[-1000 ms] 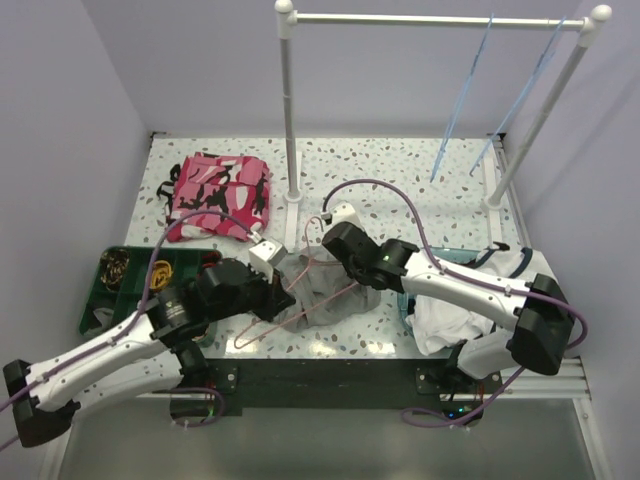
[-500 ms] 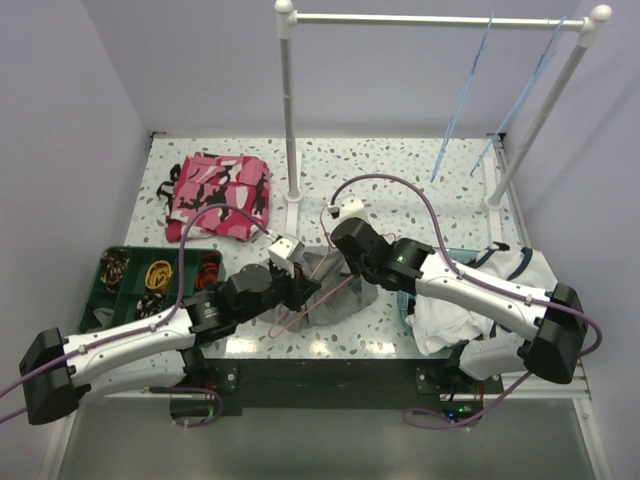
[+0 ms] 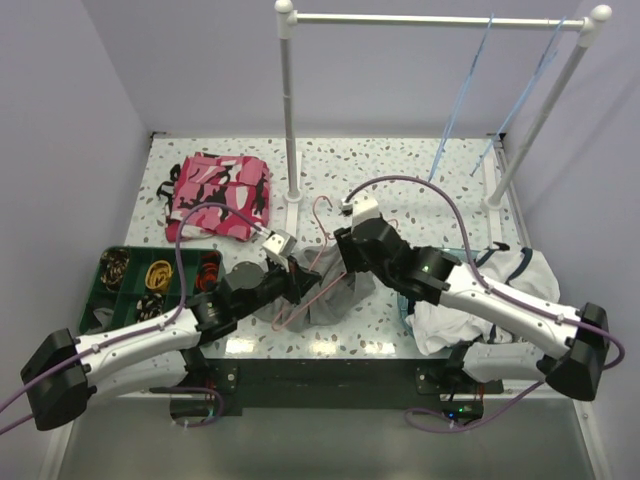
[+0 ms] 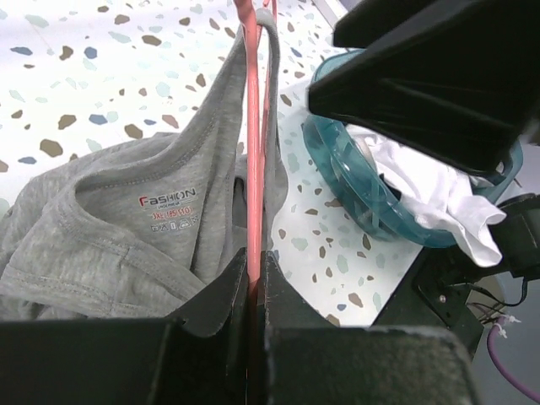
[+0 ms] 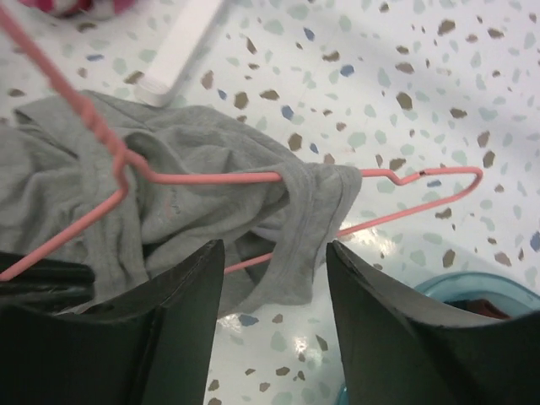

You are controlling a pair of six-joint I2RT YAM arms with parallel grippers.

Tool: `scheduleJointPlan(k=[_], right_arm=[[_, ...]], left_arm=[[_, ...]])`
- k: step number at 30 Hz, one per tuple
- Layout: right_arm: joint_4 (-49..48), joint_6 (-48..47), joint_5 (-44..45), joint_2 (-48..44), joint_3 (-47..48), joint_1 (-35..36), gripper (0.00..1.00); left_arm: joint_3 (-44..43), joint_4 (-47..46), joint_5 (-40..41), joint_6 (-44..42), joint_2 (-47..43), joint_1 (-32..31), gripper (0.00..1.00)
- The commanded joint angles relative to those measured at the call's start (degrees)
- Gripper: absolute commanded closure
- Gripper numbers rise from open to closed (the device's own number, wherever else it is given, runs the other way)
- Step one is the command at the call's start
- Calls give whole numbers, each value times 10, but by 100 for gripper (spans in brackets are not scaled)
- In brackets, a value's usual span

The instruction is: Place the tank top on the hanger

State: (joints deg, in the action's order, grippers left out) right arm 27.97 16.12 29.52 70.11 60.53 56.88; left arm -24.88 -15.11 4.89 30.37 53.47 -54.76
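Note:
Next, my right gripper should shift to the left in the top view and close on the hanger's twisted neck (image 3: 326, 237) (image 5: 105, 135), since it lies that way, bare of cloth.
The pink wire hanger (image 3: 322, 206) stands tilted above the table, and my left gripper (image 3: 297, 270) is shut on its wire. In the left wrist view the hanger (image 4: 252, 169) runs straight out from between the shut jaws of that gripper (image 4: 253, 272). The grey tank top (image 3: 335, 300) lies bunched on the table, with one strap (image 5: 312, 202) draped over a hanger (image 5: 211, 177) arm. My right gripper (image 5: 274, 251) hovers open just above that strap, with nothing between its fingers. In the top view it (image 3: 350, 262) sits close to the right of the left gripper.
A teal basin (image 4: 354, 181) holding a white garment (image 3: 480, 300) sits at the right. A pink-and-black camouflage cloth (image 3: 217, 195) lies at the back left, with a green tray (image 3: 120, 285) nearer. The white rack post (image 3: 290, 120) stands behind, and blue hangers (image 3: 465, 95) are on its rail.
My right gripper has opened and let go of the tank top strap, which now hangs over the hanger arm. The left gripper has swung the hanger right, and its hook points to the back.

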Motion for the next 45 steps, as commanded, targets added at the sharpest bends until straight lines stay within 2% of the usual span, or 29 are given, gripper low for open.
scheduleJointPlan(k=[1,7,17,22,25,29,32,38,40,41,45], right_arm=[[-94,-50,-92,-74,-28,-1,42],[-174,-82,-151,-70,-45,-1,39],[-228,-105,-122,12,-15,-1,40],[-241,-91,-111,29,-12,-1,52],[-260,-82,-101,24,-24,-1,53],[-259,-82,-92,23,-25,-1,62],[-263,-86,-86,25,-31,-1,64],[-262,-90,-76,32,-31,0,82],[-259,-94,-73,34,-31,0,91],[-259,-96,-72,36,-30,-1,100],[-252,-108,-67,40,-27,-1,100]], left_arm=[[0,-67,-22,-15,4,20,100],[-1,-68,-44,-15,15,31,100],[-2,-60,-66,-15,11,31,100],[-3,-58,-70,-17,14,31,100],[-5,-62,-72,-17,16,31,100],[-3,-66,-72,-14,18,31,100],[-4,-71,-78,-13,21,31,100],[0,-81,-83,-8,21,31,100],[0,-82,-83,-8,24,31,100],[0,-83,-84,-8,25,31,100],[1,-84,-85,-6,30,31,100]])
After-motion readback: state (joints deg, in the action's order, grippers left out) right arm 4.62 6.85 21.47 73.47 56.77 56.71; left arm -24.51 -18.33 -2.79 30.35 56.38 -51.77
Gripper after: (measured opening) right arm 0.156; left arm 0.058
